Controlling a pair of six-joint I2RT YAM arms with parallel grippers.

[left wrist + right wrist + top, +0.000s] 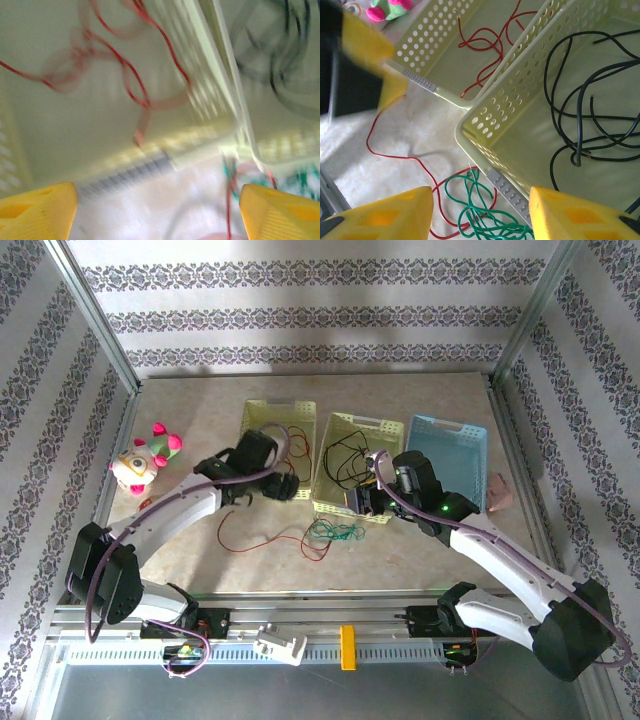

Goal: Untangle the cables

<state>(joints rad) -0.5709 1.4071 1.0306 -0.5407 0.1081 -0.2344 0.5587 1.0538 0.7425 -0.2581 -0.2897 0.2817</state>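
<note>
The left gripper needs to pull back and come down onto the red cable's loop point(303, 543) point(228, 206) beside the green tangle, because that loop is below the gripper, nearer the robot's base.
A green cable tangle point(335, 532) lies on the table in front of the middle yellow basket point(325, 502), looped with a red cable point(245, 537) that trails off to the left. Black cables point(590, 115) lie inside the middle basket. Another red cable point(485, 45) lies in the left yellow basket point(427, 30). My right gripper point(480, 216) hangs open over the middle basket's front end, nothing between its fingers. My left gripper point(157, 212) is open over the left basket's near corner point(200, 155); that view is blurred. In the top view the left gripper point(283, 487) sits at that basket's front edge.
An empty blue basket point(447, 455) stands right of the yellow ones. A pink and green plush toy point(145, 458) sits at the left, a small pink object point(499, 495) by the right wall. Metal frame posts and patterned walls surround the table.
</note>
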